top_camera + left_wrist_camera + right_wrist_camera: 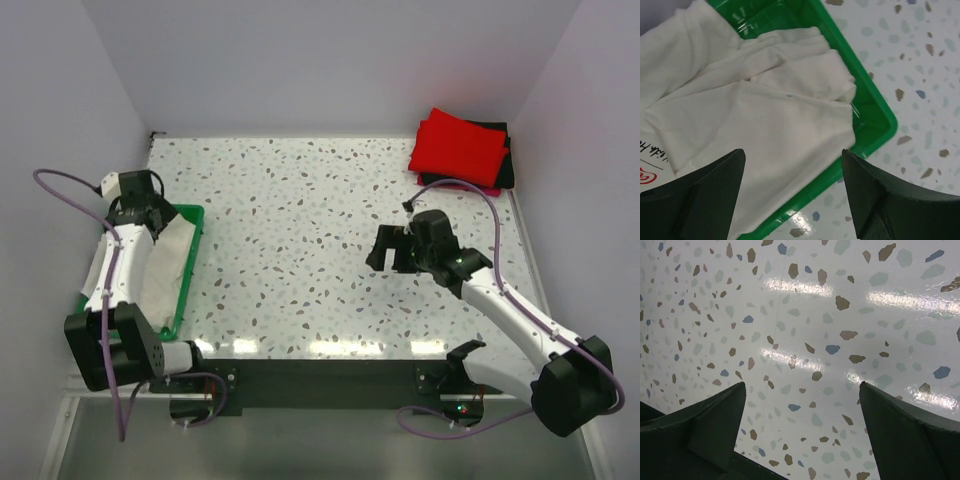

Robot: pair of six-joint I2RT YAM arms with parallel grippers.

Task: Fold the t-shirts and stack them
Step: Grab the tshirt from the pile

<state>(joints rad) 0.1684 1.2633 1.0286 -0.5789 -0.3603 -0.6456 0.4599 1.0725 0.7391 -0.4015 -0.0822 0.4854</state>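
Observation:
This shirt is still crumpled and unfolded in the green tray (194, 250), so my left gripper should go down into it next and pinch the cream-white cloth beside the bunched folds.
A crumpled cream-white t-shirt (160, 272) lies in the green tray (194, 250) at the left; the left wrist view shows it (755, 115) with a bit of red print at the left edge. My left gripper (150, 212) is open and hovers over the tray's far end, holding nothing (792, 157). A folded red t-shirt (458, 146) lies on a folded black one (505, 165) at the far right corner. My right gripper (388, 248) is open and empty above bare table right of centre (802, 390).
The speckled table (300, 230) is walled on the left, back and right. The green tray's rim (875, 107) juts toward the table's middle. A pink edge shows under the black shirt.

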